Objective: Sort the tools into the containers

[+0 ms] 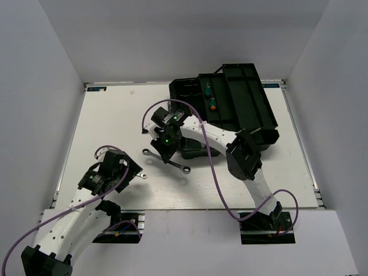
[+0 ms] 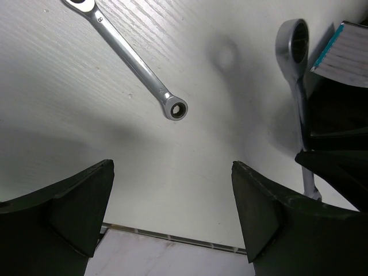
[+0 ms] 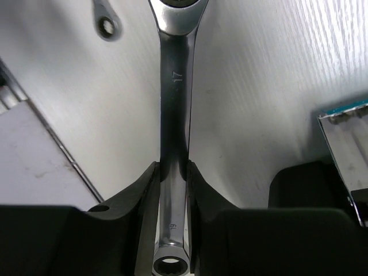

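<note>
The long tray beside the green-handled screwdrivers is empty, so next I will raise my right gripper outward over the toolbox (image 1: 247,109), then lower it there and release the wrench.
My right gripper (image 1: 164,150) (image 3: 173,167) is shut on the shaft of the longer silver wrench (image 1: 179,167) (image 3: 173,86), marked 17 and 19, just left of the black toolbox (image 1: 247,109). In the left wrist view this wrench (image 2: 299,98) casts a shadow offset to its left. The shorter wrench (image 1: 142,176) (image 2: 129,54) (image 3: 105,20) lies flat on the table, just ahead of my left gripper (image 1: 133,172) (image 2: 172,164), which is open and empty. Two green-handled screwdrivers, one with an orange end, lie in an open toolbox compartment. No pliers show.
The open toolbox fills the far right of the white table (image 1: 109,126). The table's near edge rail (image 2: 172,241) runs just under my left gripper. White walls close in the left, right and back.
</note>
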Motion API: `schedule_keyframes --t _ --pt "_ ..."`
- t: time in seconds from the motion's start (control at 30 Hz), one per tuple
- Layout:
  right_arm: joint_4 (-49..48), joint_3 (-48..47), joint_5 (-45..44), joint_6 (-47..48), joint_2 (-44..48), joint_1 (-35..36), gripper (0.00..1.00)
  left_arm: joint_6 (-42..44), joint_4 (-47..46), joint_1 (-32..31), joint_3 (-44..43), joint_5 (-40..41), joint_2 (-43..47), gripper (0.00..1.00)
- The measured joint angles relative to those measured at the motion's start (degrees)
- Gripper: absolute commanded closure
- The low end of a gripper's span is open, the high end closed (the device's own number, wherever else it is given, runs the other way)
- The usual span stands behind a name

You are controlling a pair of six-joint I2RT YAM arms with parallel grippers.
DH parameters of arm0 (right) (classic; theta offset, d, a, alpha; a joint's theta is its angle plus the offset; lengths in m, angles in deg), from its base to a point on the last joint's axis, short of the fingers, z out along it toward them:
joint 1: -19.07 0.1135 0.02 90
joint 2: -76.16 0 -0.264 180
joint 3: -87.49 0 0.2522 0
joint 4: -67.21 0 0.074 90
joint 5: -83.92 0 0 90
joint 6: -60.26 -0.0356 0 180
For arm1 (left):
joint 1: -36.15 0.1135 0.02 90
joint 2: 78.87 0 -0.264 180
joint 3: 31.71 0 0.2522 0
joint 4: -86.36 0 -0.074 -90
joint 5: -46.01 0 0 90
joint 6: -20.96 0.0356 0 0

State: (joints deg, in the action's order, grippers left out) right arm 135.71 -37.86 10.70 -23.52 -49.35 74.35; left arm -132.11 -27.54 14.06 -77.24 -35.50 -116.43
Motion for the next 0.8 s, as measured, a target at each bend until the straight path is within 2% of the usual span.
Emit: schedule_keyframes --t 0.23,0.33,0.5,0.7,0.8 --pt "0.87 -5.05 5.99 -0.96 0.35 -0.04 1.00 0.04 0.68 0.00 -0.22 0.87 4.44 0.09" --pt "0.83 -6.10 5.77 -1.44 1.07 -0.17 1.00 0.04 0.87 0.00 -0.85 1.53 5.49 0.09" --pt "0.79 -6.60 1.05 -2.01 4.46 -1.88 1.00 0.04 0.85 0.00 -0.98 1.77 3.82 0.09" --pt "-0.28 -6.75 -6.12 -1.86 12.17 -9.31 1.00 0.02 -1.31 0.00 -0.94 1.51 -0.92 0.09" --pt "-1.57 -6.75 -13.25 -1.03 16.11 -13.07 1.00 0.04 -2.47 0.00 -0.87 1.46 -2.34 0.09"
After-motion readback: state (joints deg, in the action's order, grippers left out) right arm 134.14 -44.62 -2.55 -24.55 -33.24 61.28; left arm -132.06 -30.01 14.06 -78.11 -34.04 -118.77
